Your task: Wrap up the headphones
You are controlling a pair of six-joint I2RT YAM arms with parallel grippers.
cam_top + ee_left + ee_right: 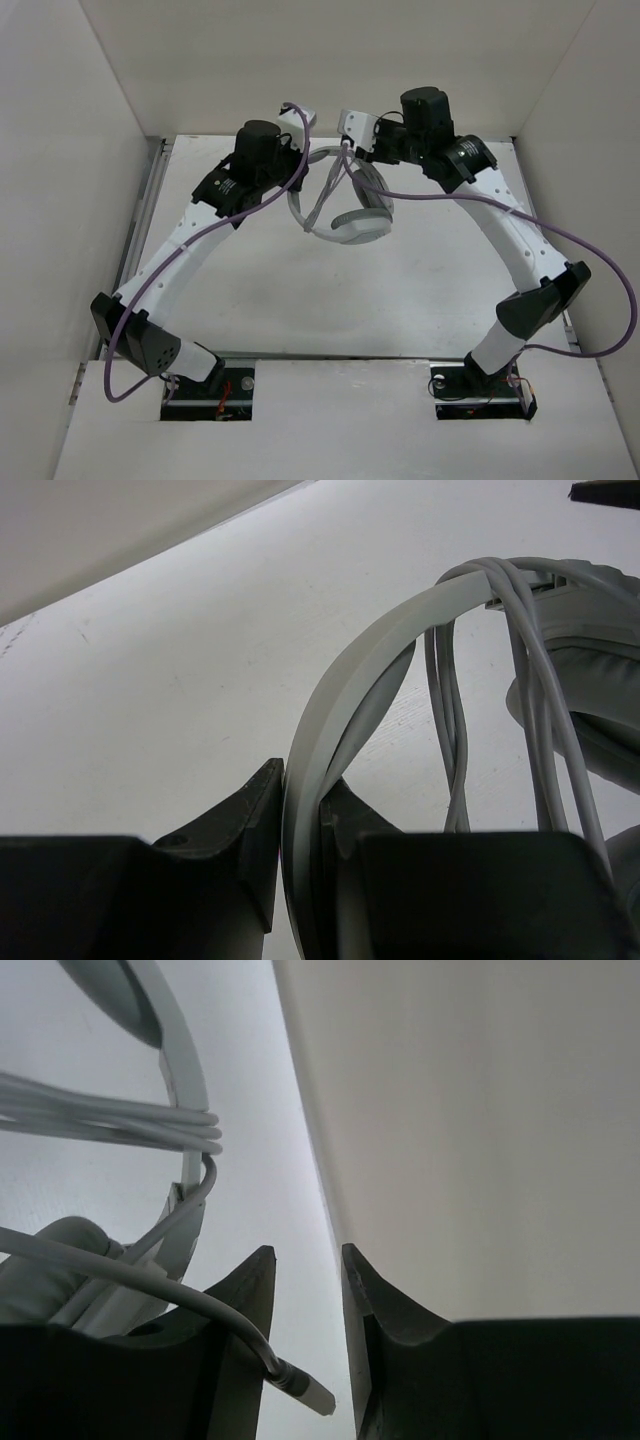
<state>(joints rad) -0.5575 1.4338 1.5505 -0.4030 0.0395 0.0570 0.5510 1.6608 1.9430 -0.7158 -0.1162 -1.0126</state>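
Note:
Next, the left gripper lowers until the headphones meet the bare tabletop below and releases the headband, since several cable turns already loop round the headband.
The white and light-grey headphones hang tilted at the back middle of the table. My left gripper is shut on their headband, which runs up between the jaws in the left wrist view. Several turns of the thin grey cable loop round the headband beside an earcup. My right gripper is open just right of the headband's top. In the right wrist view the cable's plug lies loose in the gap of this gripper, and the cable turns cross the headband.
White walls close the table at the back and on both sides; the back wall is close to my right gripper. Thick purple arm cables trail over both arms. The table surface is white.

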